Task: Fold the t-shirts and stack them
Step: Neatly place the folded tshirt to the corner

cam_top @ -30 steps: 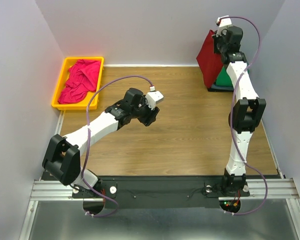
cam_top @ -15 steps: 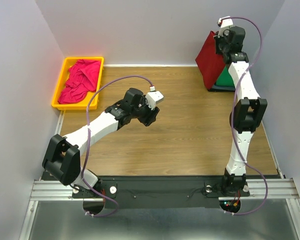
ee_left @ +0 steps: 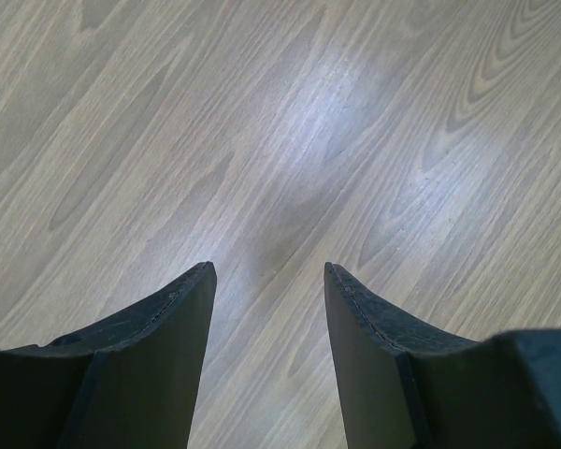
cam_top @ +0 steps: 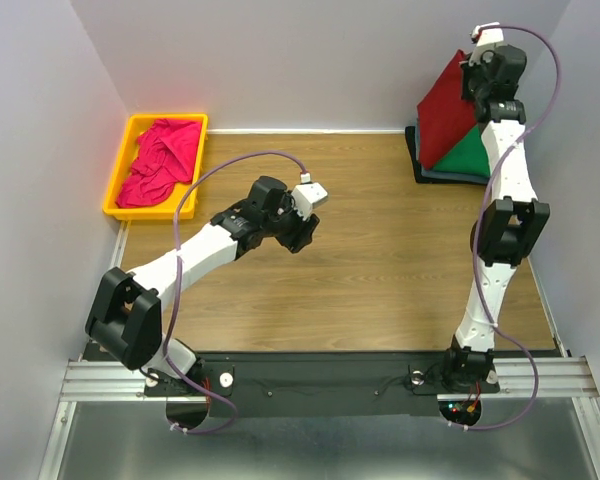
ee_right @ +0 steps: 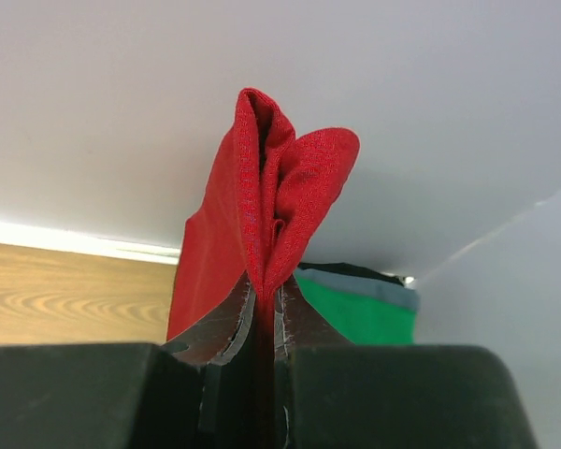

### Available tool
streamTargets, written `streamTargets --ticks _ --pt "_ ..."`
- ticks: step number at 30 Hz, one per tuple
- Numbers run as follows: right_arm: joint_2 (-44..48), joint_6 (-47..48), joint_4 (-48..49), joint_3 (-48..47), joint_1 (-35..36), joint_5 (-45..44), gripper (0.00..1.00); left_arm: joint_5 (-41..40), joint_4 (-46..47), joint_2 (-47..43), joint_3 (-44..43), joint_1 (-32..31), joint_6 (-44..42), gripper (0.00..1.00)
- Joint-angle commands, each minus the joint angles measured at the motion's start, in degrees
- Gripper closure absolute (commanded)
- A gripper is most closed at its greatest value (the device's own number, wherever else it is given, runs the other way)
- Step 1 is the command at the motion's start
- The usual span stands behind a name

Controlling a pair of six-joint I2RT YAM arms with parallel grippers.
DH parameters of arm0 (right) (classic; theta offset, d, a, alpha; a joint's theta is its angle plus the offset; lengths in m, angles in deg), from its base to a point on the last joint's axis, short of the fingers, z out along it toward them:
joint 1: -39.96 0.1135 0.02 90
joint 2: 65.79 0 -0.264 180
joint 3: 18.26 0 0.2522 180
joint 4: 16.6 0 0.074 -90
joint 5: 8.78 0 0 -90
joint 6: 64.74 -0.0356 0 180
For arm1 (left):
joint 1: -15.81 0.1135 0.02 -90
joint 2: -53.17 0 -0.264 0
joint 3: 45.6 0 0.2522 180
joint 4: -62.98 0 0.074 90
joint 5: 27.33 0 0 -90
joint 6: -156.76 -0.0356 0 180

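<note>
My right gripper will next lower the dark red t-shirt toward the side, so that it comes down onto the stack's far corner [cam_top: 481, 131] [ee_right: 401, 291].
My right gripper [cam_top: 477, 68] is raised at the far right corner, shut on a pinched fold of the dark red t-shirt [cam_top: 446, 105]; the pinch shows in the right wrist view [ee_right: 266, 290]. The red cloth [ee_right: 262, 206] hangs from it, partly draped over a stack of folded green [cam_top: 470, 152], grey and black t-shirts; the green one [ee_right: 365, 313] and the grey edge [ee_right: 379, 285] show under it. A crumpled magenta-pink t-shirt [cam_top: 160, 160] lies in the yellow bin. My left gripper [cam_top: 302, 235] is open and empty over bare wood [ee_left: 269, 267].
The yellow plastic bin [cam_top: 120, 170] stands at the far left of the wooden table [cam_top: 380, 250]. Grey walls close in the back and both sides. The right arm's cable loops above the stack.
My right gripper has lifted and moved right and back with the dark red t-shirt, pulling the cloth across the stack so more green shows. The left arm has not moved.
</note>
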Motion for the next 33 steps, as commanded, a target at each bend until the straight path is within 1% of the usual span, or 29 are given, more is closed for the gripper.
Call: streamTargets --ticks 1,13,24,30,32,33 --pt "0.7 0.3 4.2 -4.2 -2.5 1.9 0.99 1.1 0.6 0.3 -2.4 -0.2 -0.2 0.39" --pt "-6.4 4.1 4.8 -4.5 -7.0 4.5 0.99 2.1 -1.0 2.2 -3.9 -0.1 -0.3 0.38" --pt "-13.1 9.1 8.1 -4.8 -10.2 4.8 1.00 2.1 -2.3 2.8 -4.1 -0.1 -0.2 0.39" --pt "-16.2 10.2 10.8 -5.1 -11.8 4.5 0.99 1.6 -2.7 3.3 -4.0 -0.1 -0.5 0.38" --pt "-16.7 10.8 11.3 -4.4 -11.9 4.0 0.97 1.6 -2.9 3.6 -4.1 -0.1 -0.6 0.38" --pt "-16.9 11.3 11.6 -4.1 -11.9 3.7 0.93 1.4 -3.0 3.9 -4.3 -0.1 -0.6 0.38"
